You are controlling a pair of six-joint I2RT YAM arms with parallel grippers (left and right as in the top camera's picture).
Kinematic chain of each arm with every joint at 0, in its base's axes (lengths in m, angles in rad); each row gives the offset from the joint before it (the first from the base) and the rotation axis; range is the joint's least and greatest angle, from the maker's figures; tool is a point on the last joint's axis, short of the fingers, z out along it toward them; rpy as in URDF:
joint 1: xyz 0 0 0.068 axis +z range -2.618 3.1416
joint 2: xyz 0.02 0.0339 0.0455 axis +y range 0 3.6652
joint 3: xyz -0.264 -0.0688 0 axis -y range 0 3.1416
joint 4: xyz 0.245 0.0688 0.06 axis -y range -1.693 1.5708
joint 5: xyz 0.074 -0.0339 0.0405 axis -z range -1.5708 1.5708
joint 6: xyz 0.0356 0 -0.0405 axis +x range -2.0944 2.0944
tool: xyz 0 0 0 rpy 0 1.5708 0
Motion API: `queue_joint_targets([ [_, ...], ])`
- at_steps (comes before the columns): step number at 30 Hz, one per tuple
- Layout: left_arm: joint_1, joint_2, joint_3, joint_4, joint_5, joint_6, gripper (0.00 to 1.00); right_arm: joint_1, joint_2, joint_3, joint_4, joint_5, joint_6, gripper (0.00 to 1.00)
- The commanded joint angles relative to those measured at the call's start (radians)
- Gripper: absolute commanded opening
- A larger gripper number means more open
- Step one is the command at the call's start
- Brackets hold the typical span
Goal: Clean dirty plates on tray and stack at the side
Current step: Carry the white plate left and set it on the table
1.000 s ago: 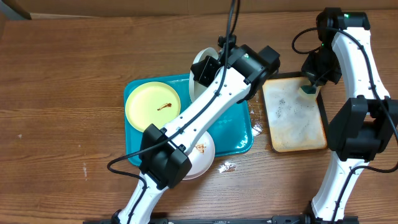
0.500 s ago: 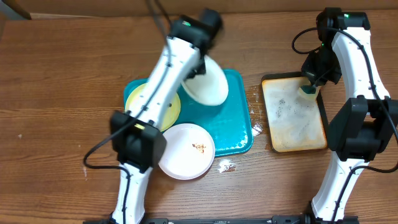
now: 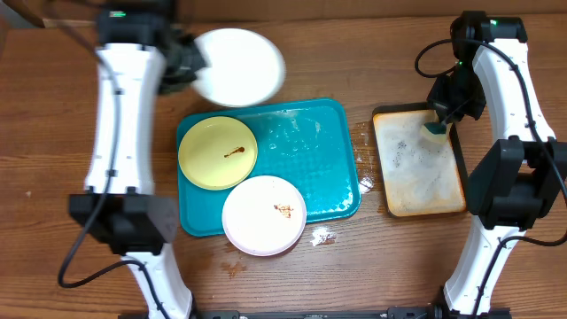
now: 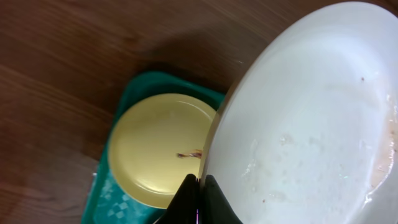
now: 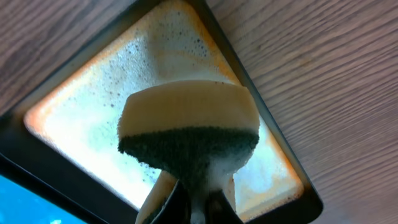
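My left gripper next needs to swing down, back and left in the overhead view and release the plate on the clear tabletop below, beside the teal tray.
My left gripper [image 3: 188,67] is shut on the rim of a white plate [image 3: 239,66] and holds it above the bare table behind the teal tray [image 3: 319,159]. In the left wrist view the jaws [image 4: 200,186] pinch that wet plate [image 4: 311,124]. A pale yellow-green plate [image 3: 218,152] with a brown smear lies on the tray's left part; it also shows in the left wrist view [image 4: 158,149]. A second white plate [image 3: 264,215] with a brown smear overhangs the tray's front edge. My right gripper [image 3: 438,124] is shut on a sponge [image 5: 189,134].
A tan black-rimmed tray [image 3: 418,164] with suds stands right of the teal tray, under the sponge. Shiny puddles of water [image 3: 322,237] lie on the table by the teal tray's front right corner. The teal tray's right half is wet.
My left arm has swung from the tray's middle to behind its left end, carrying the white plate off the tray. The right arm has not moved.
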Motion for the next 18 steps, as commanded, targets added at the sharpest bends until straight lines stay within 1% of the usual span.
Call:
queue_joint_targets([
  [1,0.137,-0.012,0.008,-0.006,0.019,0.033,0.04,0.004,-0.032,0.023,-0.001,-0.024,-0.029,0.04],
  [6,0.333,-0.012,-0.009,0.004,0.026,0.06,0.04,0.004,-0.032,0.023,-0.004,-0.031,-0.032,0.04],
  [10,0.423,-0.012,-0.087,0.058,0.034,0.094,0.05,0.004,-0.033,0.023,-0.008,-0.038,-0.055,0.04],
  [15,0.483,-0.012,-0.321,0.18,0.06,0.109,0.05,0.004,-0.033,0.023,-0.017,-0.039,-0.058,0.04],
  [18,0.5,-0.012,-0.504,0.294,0.084,0.104,0.05,0.004,-0.032,0.023,-0.029,-0.038,-0.064,0.04],
])
